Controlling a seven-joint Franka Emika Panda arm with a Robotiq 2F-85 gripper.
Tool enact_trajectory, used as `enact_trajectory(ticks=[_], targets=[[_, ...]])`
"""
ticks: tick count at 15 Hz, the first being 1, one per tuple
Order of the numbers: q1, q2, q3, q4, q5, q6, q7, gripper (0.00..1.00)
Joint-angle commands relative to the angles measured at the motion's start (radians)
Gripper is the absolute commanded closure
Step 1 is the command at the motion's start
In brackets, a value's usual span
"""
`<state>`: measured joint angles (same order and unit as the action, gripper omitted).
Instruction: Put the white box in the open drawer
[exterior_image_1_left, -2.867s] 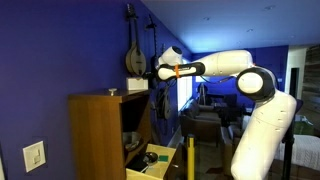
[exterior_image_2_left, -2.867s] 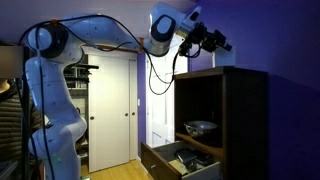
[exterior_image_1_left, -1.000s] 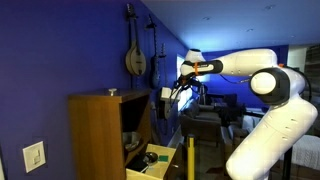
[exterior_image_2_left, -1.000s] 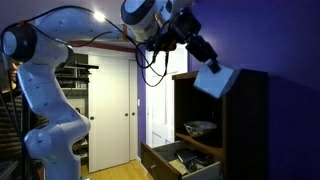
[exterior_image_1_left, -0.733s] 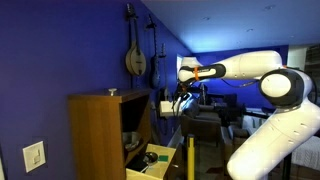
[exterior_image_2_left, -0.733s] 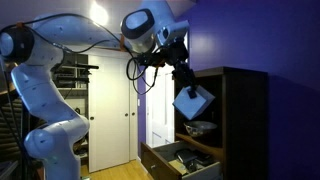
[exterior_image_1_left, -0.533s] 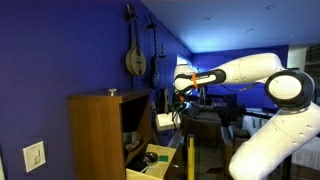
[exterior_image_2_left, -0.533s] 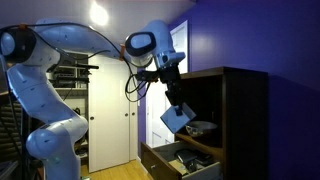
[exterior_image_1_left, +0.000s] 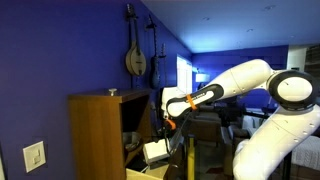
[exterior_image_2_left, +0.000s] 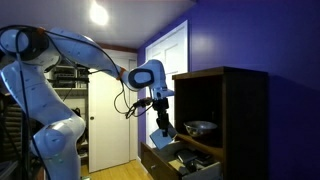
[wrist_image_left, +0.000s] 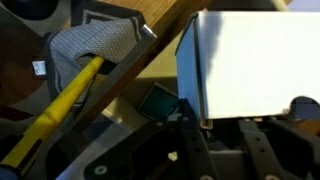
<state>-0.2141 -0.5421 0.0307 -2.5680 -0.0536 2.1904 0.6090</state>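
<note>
Next, my gripper tilts and lowers the white box into the open drawer to release it there, since the drawer's interior (exterior_image_2_left: 178, 158) lies below my gripper.
My gripper (exterior_image_1_left: 163, 137) is shut on the white box (exterior_image_1_left: 154, 152) and holds it tilted just above the open drawer (exterior_image_1_left: 134, 174) of the brown wooden cabinet (exterior_image_1_left: 95, 130). The box (exterior_image_2_left: 161, 141) also hangs under the gripper (exterior_image_2_left: 161, 128) over the pale drawer (exterior_image_2_left: 158, 161) in an exterior view. In the wrist view the box (wrist_image_left: 255, 55) fills the upper right, with the gripper (wrist_image_left: 245, 113) fingers clamped on its lower edge. The drawer's wooden side wall (wrist_image_left: 150, 60) runs diagonally beneath it.
The drawer holds a small dark teal object (wrist_image_left: 157, 101); a grey mesh item and a yellow pole are outside it. A metal bowl (exterior_image_2_left: 200, 127) sits on the cabinet shelf. A mandolin (exterior_image_1_left: 134, 55) hangs on the blue wall. A white door (exterior_image_2_left: 110, 120) stands behind.
The arm has swung down from above the cabinet top, carrying the white box, to just above the open drawer.
</note>
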Motion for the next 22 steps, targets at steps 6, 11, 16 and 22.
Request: enact_trajectory(ticks=[6,11,16,22], targets=[[-0.008,0.030,0.006,-0.018,0.006,0.158,0.006,0.96],[-0.060,0.040,0.083,-0.076,-0.078,0.277,0.142,0.96],[-0.153,-0.009,0.198,-0.111,-0.302,0.253,0.421,0.96],[-0.136,0.008,0.196,-0.089,-0.322,0.199,0.507,0.96]])
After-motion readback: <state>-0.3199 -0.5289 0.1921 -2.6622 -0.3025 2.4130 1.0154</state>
